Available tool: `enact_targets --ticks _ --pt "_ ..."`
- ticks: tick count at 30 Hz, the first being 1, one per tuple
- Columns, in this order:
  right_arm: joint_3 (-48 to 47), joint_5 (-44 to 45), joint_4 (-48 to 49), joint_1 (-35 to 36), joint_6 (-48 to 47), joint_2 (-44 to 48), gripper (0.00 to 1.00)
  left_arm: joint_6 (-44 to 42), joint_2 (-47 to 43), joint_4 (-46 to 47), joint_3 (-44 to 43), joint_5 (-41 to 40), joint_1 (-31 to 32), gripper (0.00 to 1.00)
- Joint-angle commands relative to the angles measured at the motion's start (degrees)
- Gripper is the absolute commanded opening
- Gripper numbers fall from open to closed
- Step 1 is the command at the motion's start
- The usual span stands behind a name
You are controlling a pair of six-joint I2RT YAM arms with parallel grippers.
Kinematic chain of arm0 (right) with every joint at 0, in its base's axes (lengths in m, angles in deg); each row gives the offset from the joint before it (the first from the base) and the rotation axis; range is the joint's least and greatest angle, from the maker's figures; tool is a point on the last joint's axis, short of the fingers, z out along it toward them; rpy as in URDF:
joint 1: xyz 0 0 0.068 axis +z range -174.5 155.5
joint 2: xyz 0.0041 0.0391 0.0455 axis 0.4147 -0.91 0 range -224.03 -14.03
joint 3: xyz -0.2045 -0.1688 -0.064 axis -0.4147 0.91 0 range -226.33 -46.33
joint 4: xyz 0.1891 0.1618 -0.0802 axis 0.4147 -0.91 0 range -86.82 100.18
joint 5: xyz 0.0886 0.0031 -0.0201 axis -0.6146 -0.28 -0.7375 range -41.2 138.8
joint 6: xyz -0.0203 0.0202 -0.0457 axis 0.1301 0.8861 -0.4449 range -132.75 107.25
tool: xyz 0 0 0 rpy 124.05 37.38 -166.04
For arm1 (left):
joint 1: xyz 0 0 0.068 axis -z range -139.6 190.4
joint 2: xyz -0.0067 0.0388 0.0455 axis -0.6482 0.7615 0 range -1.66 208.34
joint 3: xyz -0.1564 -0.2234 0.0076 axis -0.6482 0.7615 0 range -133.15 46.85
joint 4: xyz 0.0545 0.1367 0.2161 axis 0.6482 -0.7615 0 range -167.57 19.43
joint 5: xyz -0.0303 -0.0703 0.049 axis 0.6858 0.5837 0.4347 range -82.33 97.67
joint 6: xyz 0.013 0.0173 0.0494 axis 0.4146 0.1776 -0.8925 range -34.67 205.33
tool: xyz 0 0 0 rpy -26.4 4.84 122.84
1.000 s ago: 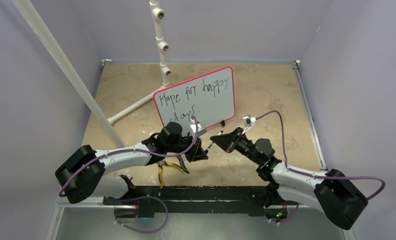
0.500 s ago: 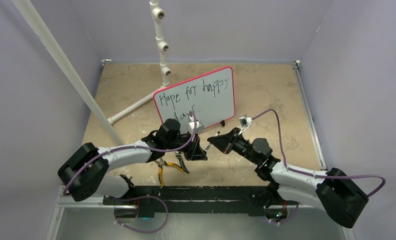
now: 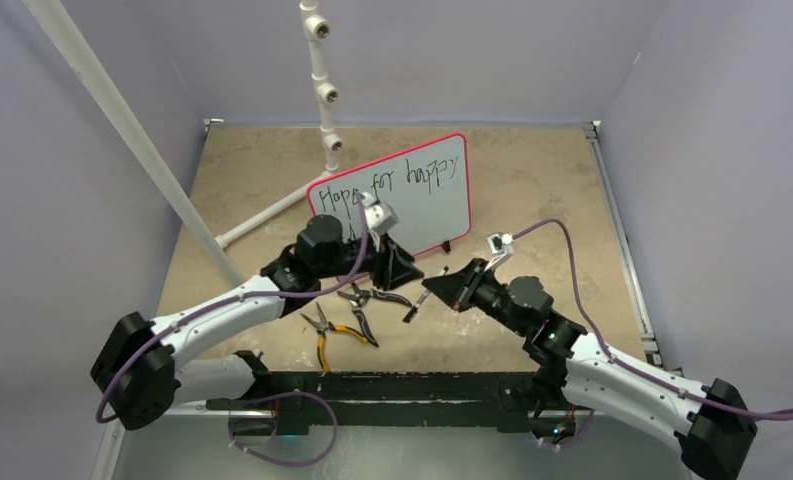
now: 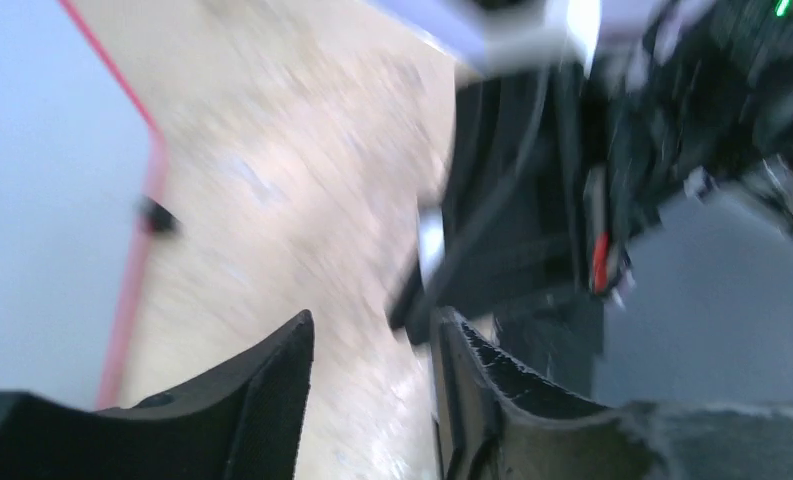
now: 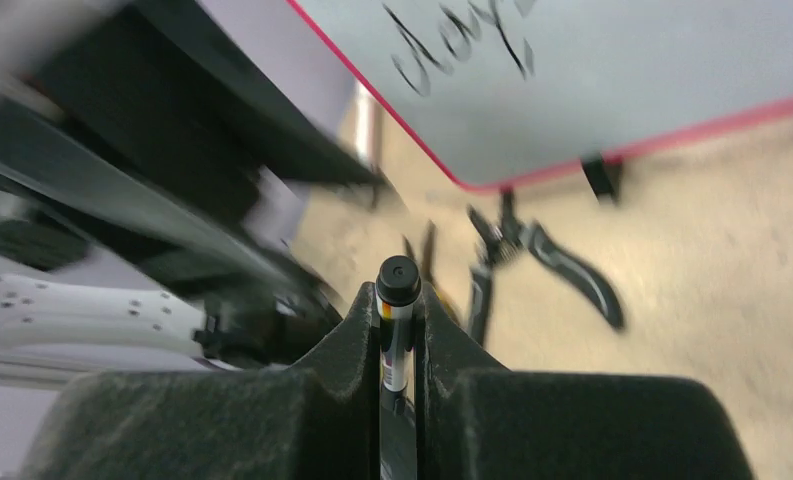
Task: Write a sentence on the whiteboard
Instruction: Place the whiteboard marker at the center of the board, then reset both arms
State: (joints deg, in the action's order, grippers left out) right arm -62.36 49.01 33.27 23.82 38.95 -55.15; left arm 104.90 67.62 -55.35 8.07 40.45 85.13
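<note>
I need to lower my right gripper and move it to the right in the top view, onto the bare tabletop in front of the board [image 3: 447, 318], clear of the black pliers.
The whiteboard [image 3: 422, 190] stands tilted at the table's middle, red-framed. The sentence [image 3: 397, 182] shows "Hope for happy"; my left wrist hides the second line there. "days" [image 5: 457, 40] shows in the right wrist view on the board [image 5: 622, 90]. My right gripper [image 3: 434, 290] is shut on a marker [image 5: 396, 300], its black end sticking out between the fingers, just in front of the board's lower right corner. My left gripper [image 3: 404, 272] is open and empty, close to the left of the marker; its view [image 4: 372, 345] is blurred, with the board's edge [image 4: 32, 200] at left.
Black pliers [image 3: 374, 297] lie on the tabletop under the left gripper and also show in the right wrist view [image 5: 552, 262]. Yellow-handled pliers [image 3: 330, 338] lie nearer the bases. A white pipe frame [image 3: 322, 80] stands behind the board.
My left arm has stretched out and swung toward the board, uncovering the black pliers and now hiding "days". My right gripper, after a small move left, is back near its earlier place, still holding the marker.
</note>
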Motion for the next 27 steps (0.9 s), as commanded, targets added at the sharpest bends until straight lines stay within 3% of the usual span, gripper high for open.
enact_targets --ticks 1,7,11,13,17,20,23,27 --pt "-0.33 3.28 -21.71 0.58 5.91 0.45 0.00 -3.49 -5.62 0.76 -5.96 -15.84 -2.46 0.51" --pt "2.09 -2.56 -16.53 -11.33 1.98 -3.36 0.01 -3.36 -6.86 -8.57 -9.48 -23.95 -3.07 0.66" --pt "1.88 -4.25 -13.37 -17.61 -1.16 -8.87 0.13 -2.92 -7.04 -12.84 -12.22 -25.43 -4.01 0.69" --pt "1.01 -3.24 -13.59 -20.18 -2.72 -11.17 0.24 -2.87 -7.49 -14.84 -13.76 -26.66 -4.60 0.71" --pt "-0.87 -1.33 -14.67 -23.91 -5.67 -13.00 0.66 -3.41 -8.54 -19.03 -16.06 -29.46 -6.28 0.75" --pt "-3.69 1.25 -17.10 -26.22 -8.46 -12.93 0.87 -4.10 -8.98 -20.76 -17.78 -30.23 -7.95 0.76" --pt "-6.87 4.09 -19.76 -28.62 -11.35 -12.67 0.96 -5.28 -8.63 -22.79 -20.46 -31.40 -9.59 0.77" --pt "-11.04 8.25 -20.29 -31.12 -15.65 -10.56 0.97 -6.24 -7.60 -25.85 -24.99 -36.02 -12.77 0.78"
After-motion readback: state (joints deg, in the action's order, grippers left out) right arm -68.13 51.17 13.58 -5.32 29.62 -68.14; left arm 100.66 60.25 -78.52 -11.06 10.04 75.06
